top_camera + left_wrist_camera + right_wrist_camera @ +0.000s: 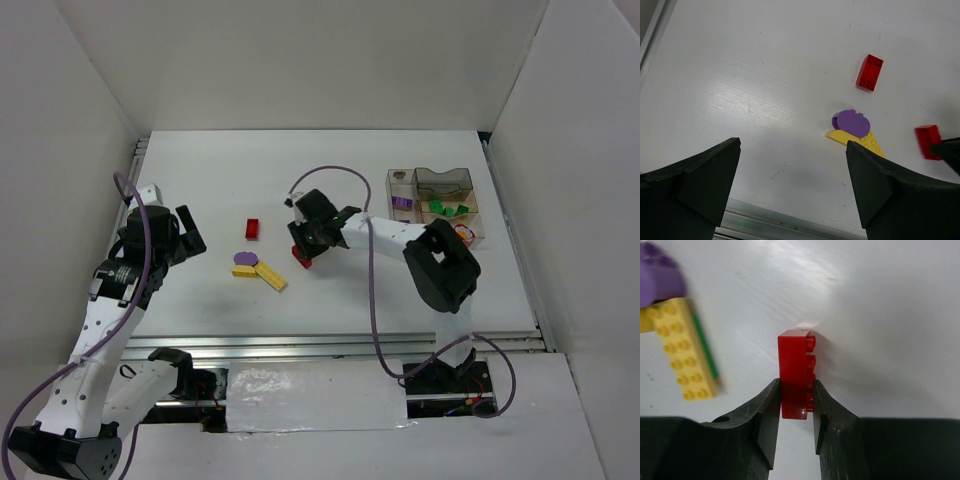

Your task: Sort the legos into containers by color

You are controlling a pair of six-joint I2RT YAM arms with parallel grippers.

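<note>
The red brick goes up and toward the right in the top view next, over the red-yellow piece's tray section (463, 229). My right gripper then releases it where red already sits.
My right gripper (305, 252) (796, 396) is shut on a red brick (795, 372) at the table's middle; the brick (301, 261) stands on its side between the fingers. Another red brick (252, 229) (870, 72) lies further left. A purple rounded piece (245, 259) (852, 122) rests on a yellow brick (268, 275) (860, 140), left of my right gripper. My left gripper (185, 235) (792, 195) is open and empty at the left. The clear divided tray (438, 178) at the right holds purple (402, 203), green (445, 209) and red-yellow pieces (463, 231).
White walls enclose the table on three sides. A metal rail (340, 345) runs along the near edge, and it also shows in the left wrist view (770, 222). A purple cable (372, 290) loops over the table from my right arm.
</note>
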